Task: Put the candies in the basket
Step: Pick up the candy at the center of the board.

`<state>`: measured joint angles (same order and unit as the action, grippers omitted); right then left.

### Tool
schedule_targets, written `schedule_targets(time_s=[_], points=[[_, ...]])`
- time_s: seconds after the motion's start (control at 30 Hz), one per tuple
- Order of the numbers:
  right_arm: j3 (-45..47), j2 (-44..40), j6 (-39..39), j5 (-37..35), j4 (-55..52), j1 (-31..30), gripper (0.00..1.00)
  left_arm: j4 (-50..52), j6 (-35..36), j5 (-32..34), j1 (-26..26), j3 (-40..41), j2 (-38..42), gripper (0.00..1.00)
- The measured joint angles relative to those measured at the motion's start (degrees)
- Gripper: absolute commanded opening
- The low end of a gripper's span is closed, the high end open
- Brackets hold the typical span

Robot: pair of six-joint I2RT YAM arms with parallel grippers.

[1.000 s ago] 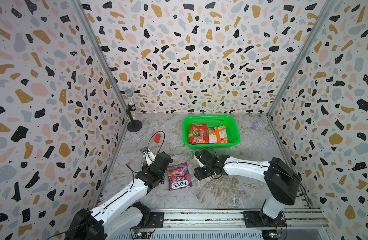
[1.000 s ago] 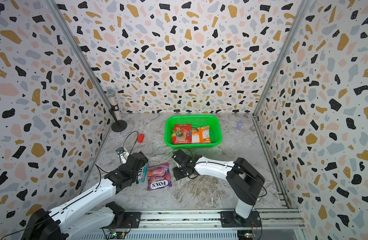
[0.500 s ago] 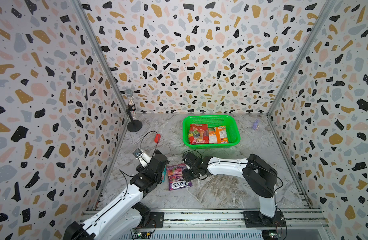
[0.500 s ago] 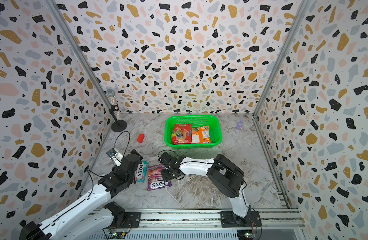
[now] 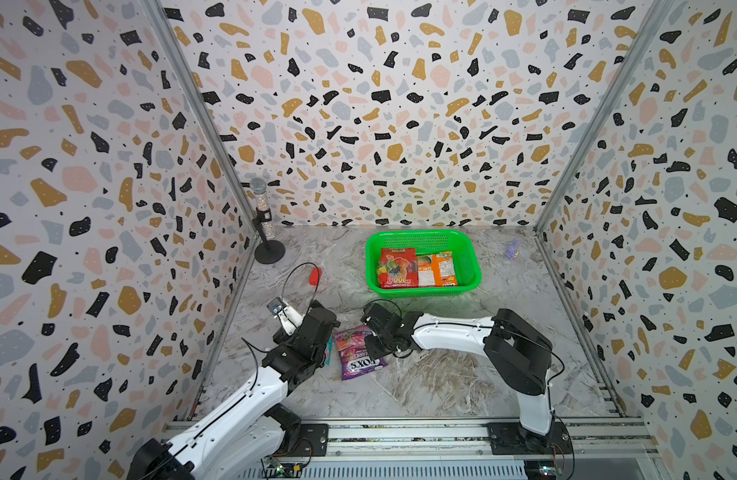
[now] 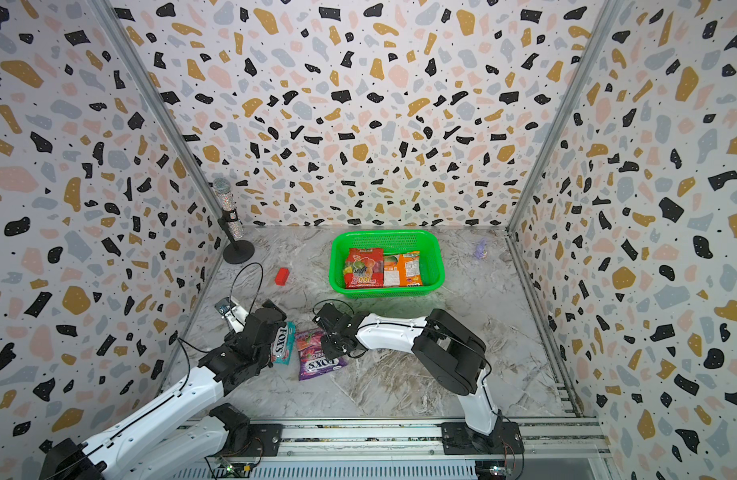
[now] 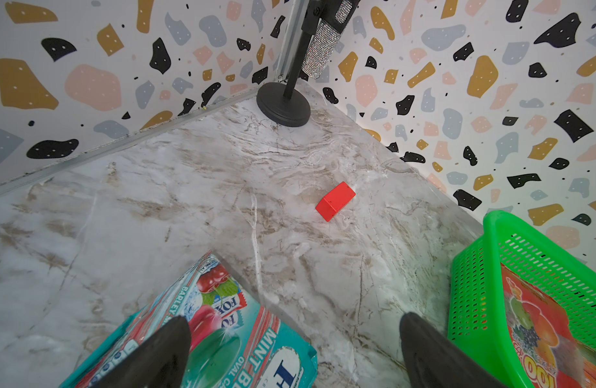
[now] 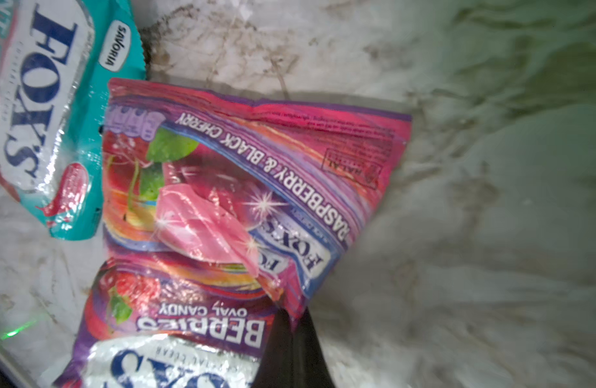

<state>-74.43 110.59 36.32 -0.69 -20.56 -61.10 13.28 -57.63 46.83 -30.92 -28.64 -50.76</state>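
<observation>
The red candy bag lies outward, behind the basket's near rim. I should next lift the purple bag in my right gripper over that rim, lower it and let it go.
The green basket stands at the back and holds a red candy bag and an orange one. A purple candy bag lies on the floor at the front. My right gripper is shut on the purple bag's edge, which is creased and folded up. A teal bag lies just left of it. My left gripper stands open over the teal bag, with one finger above it.
A small red block lies left of the basket. A microphone on a black stand fills the back left corner. A tiny purple object sits near the back right wall. Patterned walls close three sides.
My right gripper slid left to the purple bag and shut on its edge. The left gripper stayed open over the teal bag, which shows more now.
</observation>
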Motion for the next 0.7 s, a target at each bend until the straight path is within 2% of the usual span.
schedule_targets(time_s=[0.1,0.3,0.37,0.47,0.6,0.7], points=[[2.2,-6.4,-3.1,-4.3,-4.8,0.3,0.0,-3.7,4.0,-3.4,0.0,0.0,-1.7,1.0],[6.4,-24.9,-9.0,-10.4,-12.0,5.6,0.0,-19.0,17.1,-24.7,0.0,0.5,-8.8,0.99],[6.8,-30.2,-10.5,-11.3,-13.7,8.9,0.0,-21.6,20.2,-31.3,-0.2,0.1,-12.2,0.98],[6.8,-35.0,-11.9,-11.9,-15.0,13.1,0.0,-23.4,22.9,-37.8,-0.4,-0.8,-15.7,0.98],[5.1,-35.9,-13.6,-11.3,-16.9,16.3,0.0,-24.7,24.1,-40.6,-0.5,-1.1,-16.3,0.99],[0.6,-32.6,-14.6,-10.5,-18.3,18.7,0.0,-24.7,23.8,-38.9,-0.6,-1.1,-15.5,1.0]])
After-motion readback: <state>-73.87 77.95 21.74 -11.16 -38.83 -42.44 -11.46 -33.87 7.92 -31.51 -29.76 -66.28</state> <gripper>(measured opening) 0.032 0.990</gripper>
